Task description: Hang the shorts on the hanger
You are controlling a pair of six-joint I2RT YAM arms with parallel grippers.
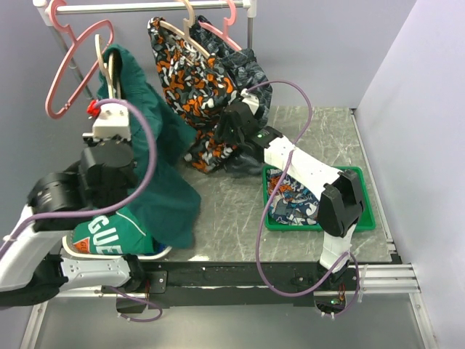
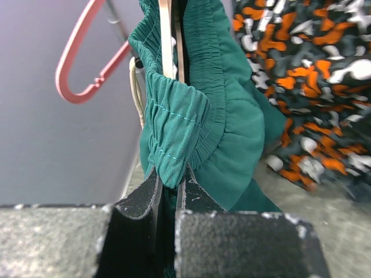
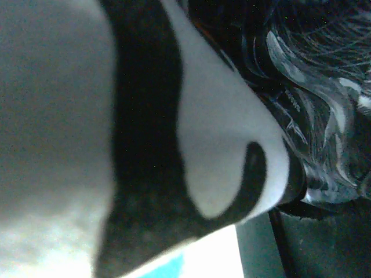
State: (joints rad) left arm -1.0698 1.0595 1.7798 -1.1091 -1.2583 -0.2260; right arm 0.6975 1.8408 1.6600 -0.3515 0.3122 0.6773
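Observation:
I need to move the tan hanger (image 1: 109,69) outward next with my left gripper, onto a bare part of the bar (image 1: 133,8) between the empty pink hanger and the orange camouflage shorts. Then I need to let go of it.
The dark teal shorts (image 1: 156,153) hang down from a tan hanger (image 1: 109,69) held upright at the back left. My left gripper (image 1: 109,100) holds them at the top, by the waistband. In the left wrist view its jaws are pressed together on the gathered waistband of the shorts (image 2: 179,116), and the left gripper (image 2: 171,180) has teal cloth pinched between its tips. The hanger's tan bar (image 2: 166,40) runs up inside the waistband. My right gripper (image 1: 234,129) is against the camouflage garments at the centre. Its wrist view is filled by a blurred white and black shape, so its fingers do not show.
A rail (image 1: 145,6) at the back carries a pink hanger (image 1: 73,69) and orange camouflage shorts (image 1: 189,73) beside grey camouflage shorts (image 1: 251,73). A green tray (image 1: 363,218) at the right holds patterned cloth. A bright green garment with white lettering (image 1: 109,234) lies near left.

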